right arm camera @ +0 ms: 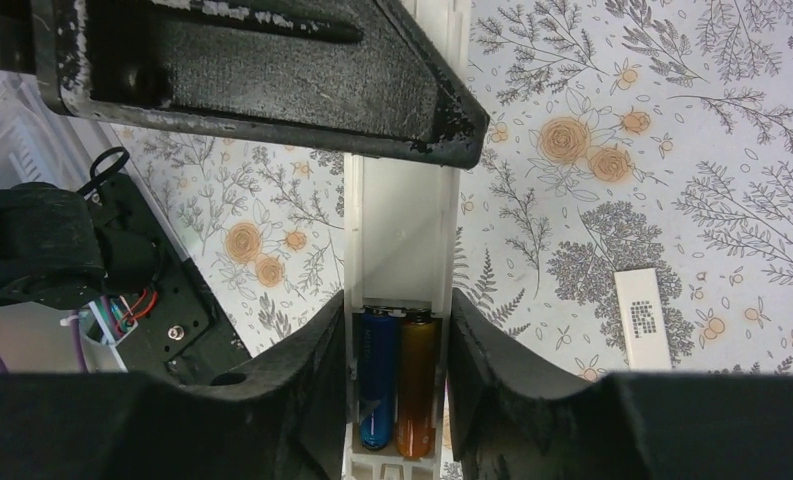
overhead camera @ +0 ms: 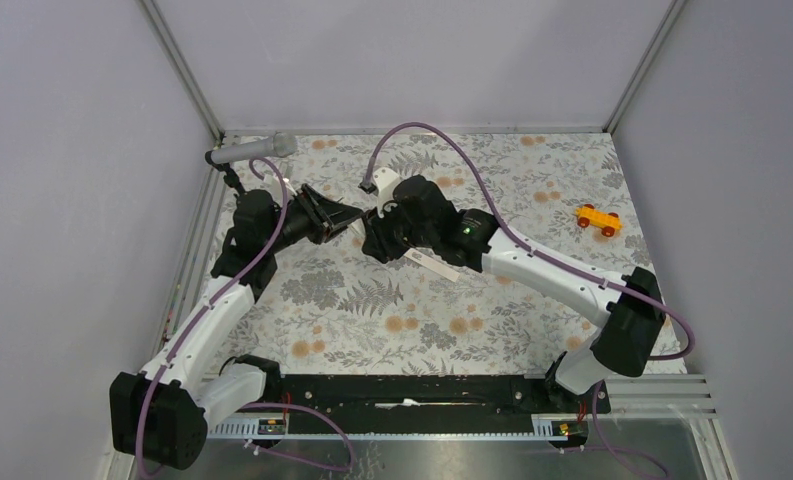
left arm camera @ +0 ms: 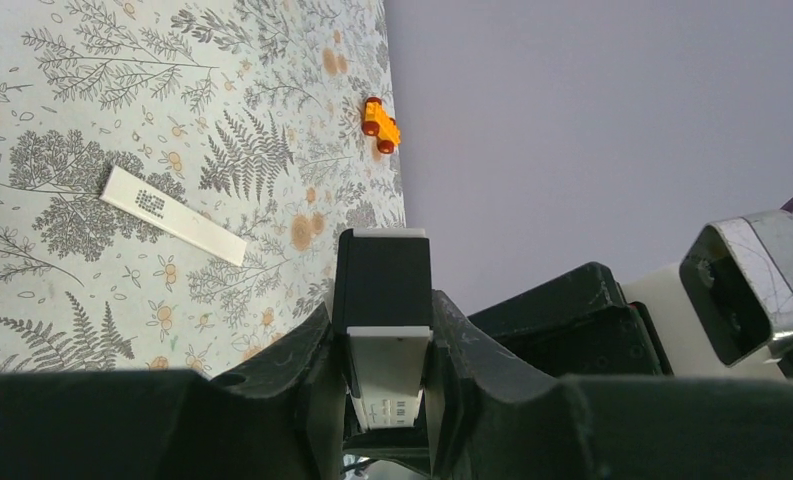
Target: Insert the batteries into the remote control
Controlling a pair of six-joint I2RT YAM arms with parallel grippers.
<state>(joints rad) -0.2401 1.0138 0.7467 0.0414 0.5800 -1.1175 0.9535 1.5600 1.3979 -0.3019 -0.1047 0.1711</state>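
Observation:
The right gripper will next bring the remote control (right arm camera: 400, 230) down, back onto the open cloth by the fern print.
The remote control (right arm camera: 400, 230), a slim white bar, hangs above the table between both grippers. In its open slot lie the batteries side by side, one blue (right arm camera: 377, 385) and one orange (right arm camera: 416, 385). My right gripper (right arm camera: 400, 310) is shut on the slot end, with a finger pressed against each side wall. My left gripper (left arm camera: 384, 330) is shut on the remote's other end (left arm camera: 390, 370). In the top view the two grippers meet at the back middle, left (overhead camera: 347, 217) and right (overhead camera: 377, 238). The separate white cover (overhead camera: 434, 263) lies flat on the cloth beside them.
An orange-yellow toy car (overhead camera: 598, 219) sits at the back right. A grey microphone (overhead camera: 252, 150) on a black tripod stands at the back left corner. Grey walls close in three sides of the flowered cloth (overhead camera: 422, 330).

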